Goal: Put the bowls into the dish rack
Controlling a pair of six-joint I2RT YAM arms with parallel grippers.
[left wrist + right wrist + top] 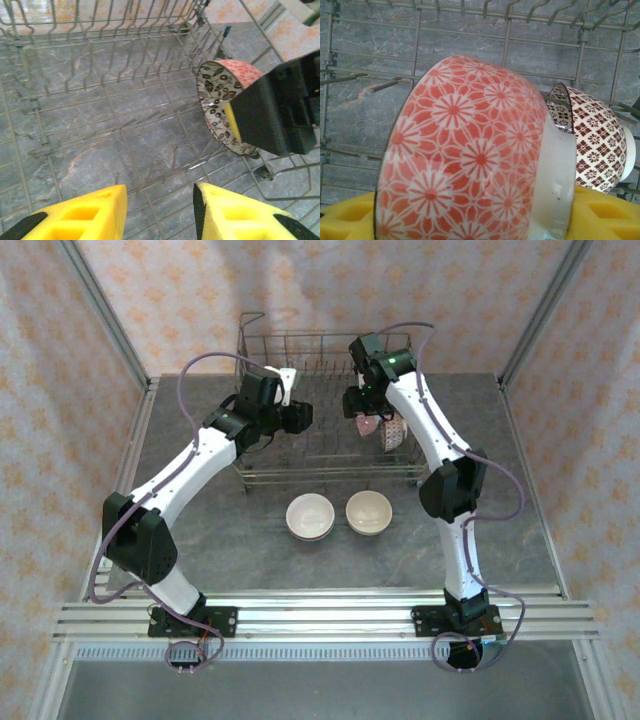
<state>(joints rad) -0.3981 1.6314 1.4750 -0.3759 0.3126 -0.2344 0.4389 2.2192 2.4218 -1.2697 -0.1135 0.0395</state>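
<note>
I will next lower the orange bowl (470, 150) with my right gripper onto the wire pegs of the dish rack beside the brown patterned bowl, then let it go.
My right gripper (362, 410) is shut on the orange flower-patterned bowl (470, 150), holding it on edge above the dish rack's tines. The left wrist view shows that bowl's leaf-patterned inside (220, 100). Just right of it a brown patterned bowl (597, 145) stands on edge among the tines (393, 436). Over the left half of the rack floor (100, 115) my left gripper (160, 195) hangs open, nothing between its yellow fingers (85, 217). In front of the rack, a white bowl (309, 516) and a cream bowl (368, 511) sit upright on the table.
Upright wire tines (150, 60) line the rack's rows and its far wall. The two grippers are close together over the rack. Patterned walls and metal frame posts (105, 310) enclose the grey table (500, 500).
</note>
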